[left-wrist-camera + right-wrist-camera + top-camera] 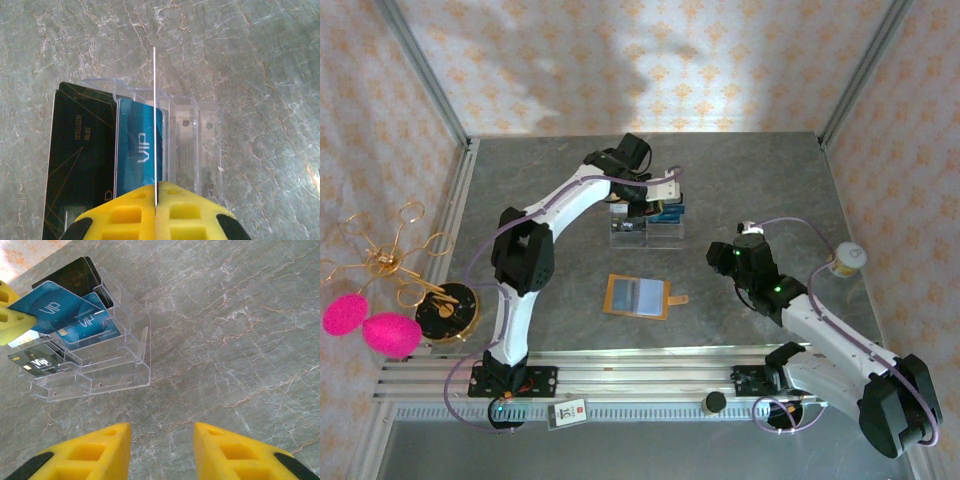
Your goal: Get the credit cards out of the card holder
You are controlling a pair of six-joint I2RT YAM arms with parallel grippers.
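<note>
The blue VIP card is still hanging above the clear stand, so my left gripper should next move down beside the other blue VIP card (pixel 669 213) (pixel 140 145) and let go of its card there.
The tan card holder (pixel 612 296) lies open on the table's middle with a grey-blue card (pixel 638 295) on it. My left gripper (pixel 156 200) is shut on a blue VIP credit card, seen edge-on (pixel 155 125) from its own wrist and face-on (pixel 50 310) from the right wrist, just above the clear stand (pixel 645 228). In the stand are a black card (pixel 80 165), another blue VIP card (pixel 137 150) and a dark VIP card (pixel 37 362) on a lower tier. My right gripper (pixel 162 450) hangs open over bare table to the right of the stand, nothing between its fingers.
A gold wire ornament with pink balls (pixel 380 325) and its round black base (pixel 447 310) stand at the left edge. A small pale jar (pixel 845 260) sits at the right. An aluminium rail (pixel 650 370) runs along the near edge by the arm bases.
</note>
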